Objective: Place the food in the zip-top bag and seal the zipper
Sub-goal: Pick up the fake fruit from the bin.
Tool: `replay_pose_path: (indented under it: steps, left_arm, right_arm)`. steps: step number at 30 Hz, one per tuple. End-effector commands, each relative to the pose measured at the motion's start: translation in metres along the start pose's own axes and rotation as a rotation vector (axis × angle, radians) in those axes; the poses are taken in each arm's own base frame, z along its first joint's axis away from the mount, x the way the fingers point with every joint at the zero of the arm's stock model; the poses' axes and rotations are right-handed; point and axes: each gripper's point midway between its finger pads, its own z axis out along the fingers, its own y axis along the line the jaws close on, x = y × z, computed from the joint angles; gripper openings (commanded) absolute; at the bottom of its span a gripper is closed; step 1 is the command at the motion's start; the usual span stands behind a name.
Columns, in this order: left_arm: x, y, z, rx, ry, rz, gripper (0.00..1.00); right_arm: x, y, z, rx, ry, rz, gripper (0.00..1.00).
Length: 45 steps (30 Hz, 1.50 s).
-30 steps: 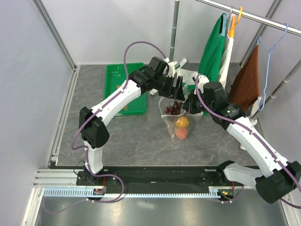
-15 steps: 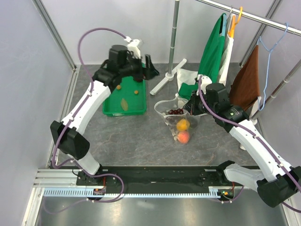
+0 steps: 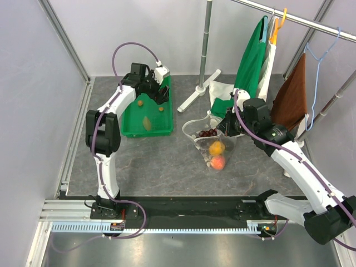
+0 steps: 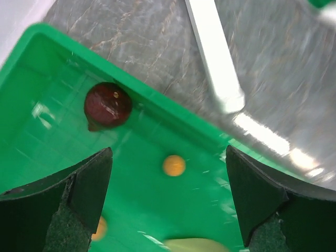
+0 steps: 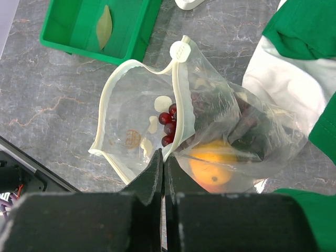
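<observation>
The dark plum [image 4: 107,105] lies below my left gripper and to its left in the wrist view. My left gripper will turn next and lower astride it.
The zip-top bag [image 3: 214,146] lies mid-table with its mouth held open. Inside it are the grape bunch [image 3: 207,133], the orange [image 3: 217,147] and the peach [image 3: 218,162]. My right gripper [image 3: 228,127] is shut on the bag's white zipper strip [image 5: 176,105]; the grapes [image 5: 168,123] and orange [image 5: 212,168] show just beyond its closed jaws. My left gripper [image 3: 158,92] is open and empty over the green tray [image 3: 133,130]. In the left wrist view the dark plum [image 4: 107,105] lies in the tray [image 4: 47,84], ahead and left of the open gripper [image 4: 168,176].
The tray also holds two small orange balls [image 4: 174,165] and a pale leaf [image 3: 147,121]. A white rack foot [image 3: 197,92] lies right of the tray. A green and white garment [image 3: 253,55] and a brown cloth [image 3: 292,94] hang at the back right.
My left arm has swung from above the bag's mouth to the tray at back left and lowered there. The grapes stay in the bag. The right gripper has kept hold of the zipper strip.
</observation>
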Motion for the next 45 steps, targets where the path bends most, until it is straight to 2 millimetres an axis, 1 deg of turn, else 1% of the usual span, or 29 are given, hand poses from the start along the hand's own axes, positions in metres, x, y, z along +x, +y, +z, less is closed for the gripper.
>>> replay_pose_path:
  steps: [1, 2, 3, 4, 5, 6, 8, 12, 13, 14, 15, 16, 18, 20, 21, 22, 24, 26, 31, 36, 38, 39, 41, 42, 44, 45]
  left_arm:
    - [-0.040, 0.020, -0.008, 0.080, -0.163, 0.476, 0.95]
    - [-0.036, 0.025, -0.006, 0.082, -0.154, 0.503, 0.95]
    - [-0.020, 0.026, 0.002, 0.116, -0.120, 0.543, 0.95]
    - [-0.024, 0.032, 0.003, 0.114, -0.121, 0.581, 0.95]
    - [-0.022, 0.034, 0.006, 0.118, -0.113, 0.597, 0.94]
    - [-0.010, 0.033, 0.012, 0.154, -0.097, 0.620, 0.94]
    - [-0.011, 0.034, 0.013, 0.172, -0.116, 0.650, 0.94]
    - [-0.001, 0.032, 0.027, 0.221, -0.130, 0.680, 0.95]
    - [-0.005, 0.035, 0.028, 0.213, -0.136, 0.688, 0.95]
    - [0.003, 0.037, 0.035, 0.218, -0.126, 0.677, 0.95]
    - [0.005, 0.040, 0.039, 0.213, -0.120, 0.676, 0.95]
    - [0.001, 0.044, 0.040, 0.202, -0.123, 0.687, 0.95]
    - [0.009, 0.049, 0.050, 0.197, -0.106, 0.685, 0.95]
    - [0.006, 0.055, 0.054, 0.175, -0.109, 0.714, 0.95]
    - [0.010, 0.059, 0.059, 0.168, -0.101, 0.712, 0.95]
    - [0.009, 0.062, 0.061, 0.154, -0.104, 0.720, 0.96]
    - [0.013, 0.067, 0.069, 0.142, -0.105, 0.712, 0.96]
    - [0.013, 0.066, 0.073, 0.142, -0.103, 0.726, 0.97]
    - [0.027, 0.066, 0.086, 0.140, -0.056, 0.791, 0.96]
    - [0.030, 0.060, 0.094, 0.150, -0.045, 0.826, 0.94]
    - [0.036, 0.061, 0.100, 0.150, -0.030, 0.846, 0.93]
    - [0.035, 0.064, 0.102, 0.139, -0.025, 0.852, 0.92]
    - [0.039, 0.065, 0.107, 0.138, -0.018, 0.855, 0.89]
    - [0.037, 0.067, 0.108, 0.128, -0.013, 0.863, 0.85]
    - [0.039, 0.065, 0.112, 0.130, -0.006, 0.869, 0.81]
    - [0.039, 0.066, 0.112, 0.128, -0.004, 0.869, 0.76]
  right_arm:
    - [-0.015, 0.007, 0.000, -0.021, -0.038, -0.003, 0.00]
    - [-0.014, 0.006, 0.001, -0.018, -0.035, 0.002, 0.00]
    - [-0.013, 0.005, 0.001, -0.017, -0.032, 0.002, 0.00]
    - [-0.013, 0.006, 0.002, -0.018, -0.030, 0.003, 0.00]
    - [-0.012, 0.006, 0.003, -0.022, -0.027, 0.008, 0.00]
    - [-0.012, 0.006, 0.003, -0.020, -0.026, 0.009, 0.00]
    - [-0.011, 0.006, 0.004, -0.020, -0.021, 0.006, 0.00]
    - [-0.008, 0.003, 0.005, -0.011, -0.018, 0.004, 0.00]
    - [-0.008, 0.003, 0.005, -0.011, -0.019, 0.005, 0.00]
    - [-0.006, 0.002, 0.006, -0.008, -0.016, 0.010, 0.00]
    - [-0.006, 0.002, 0.006, -0.009, -0.014, 0.008, 0.00]
    - [-0.005, 0.001, 0.007, -0.007, -0.013, 0.009, 0.00]
    - [-0.006, 0.001, 0.007, -0.007, -0.016, 0.008, 0.00]
    - [-0.005, 0.001, 0.007, -0.007, -0.013, 0.006, 0.00]
    - [-0.005, 0.002, 0.008, -0.008, -0.012, 0.005, 0.00]
    - [-0.006, 0.002, 0.008, -0.010, -0.013, 0.006, 0.00]
    - [-0.004, 0.000, 0.009, -0.006, -0.007, 0.007, 0.00]
    - [-0.001, 0.000, 0.010, -0.007, -0.002, 0.007, 0.00]
    - [0.002, 0.001, 0.010, -0.020, 0.008, 0.004, 0.00]
    - [-0.001, 0.003, 0.010, -0.031, 0.008, 0.000, 0.00]
    - [-0.003, 0.004, 0.009, -0.033, 0.004, 0.001, 0.00]
    - [-0.003, 0.004, 0.008, -0.033, 0.004, -0.003, 0.00]
    - [-0.004, 0.004, 0.007, -0.031, 0.005, -0.007, 0.00]
    - [-0.005, 0.004, 0.006, -0.030, 0.001, -0.006, 0.00]
    - [-0.005, 0.004, 0.006, -0.028, 0.000, -0.007, 0.00]
    - [-0.005, 0.004, 0.006, -0.028, 0.000, -0.007, 0.00]
